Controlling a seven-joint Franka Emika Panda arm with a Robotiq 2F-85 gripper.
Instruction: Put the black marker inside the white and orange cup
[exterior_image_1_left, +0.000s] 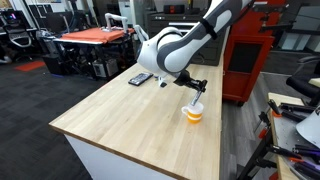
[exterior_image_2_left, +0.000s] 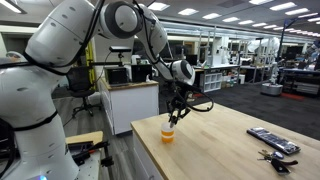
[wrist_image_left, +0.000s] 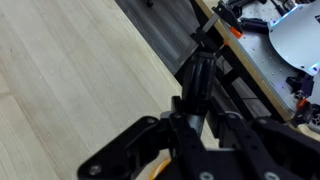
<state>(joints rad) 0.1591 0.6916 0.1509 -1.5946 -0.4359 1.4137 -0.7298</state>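
Note:
Next, the gripper shifts slightly toward the nearby table edge, staying over the cup, then opens, since the marker's lower end already points into the cup's opening (exterior_image_1_left: 194, 106).
The white and orange cup (exterior_image_1_left: 194, 113) stands on the wooden table near its edge and also shows in an exterior view (exterior_image_2_left: 167, 132). My gripper (exterior_image_1_left: 192, 92) (exterior_image_2_left: 176, 108) hangs directly above the cup. It is shut on the black marker (wrist_image_left: 201, 70), which pokes out from between the fingers (wrist_image_left: 192, 115) in the wrist view. The marker's lower end (exterior_image_2_left: 172, 121) points down at the cup's mouth. Only a sliver of the cup's orange band (wrist_image_left: 152, 168) shows below the jaws in the wrist view.
A flat dark rectangular device (exterior_image_1_left: 140, 78) (exterior_image_2_left: 272, 139) and a small chunky dark object (exterior_image_1_left: 162, 82) (exterior_image_2_left: 276, 156) lie further along the wooden table (exterior_image_1_left: 130, 120). The table edge runs close to the cup, with lab benches and a red cabinet (exterior_image_1_left: 245, 50) beyond.

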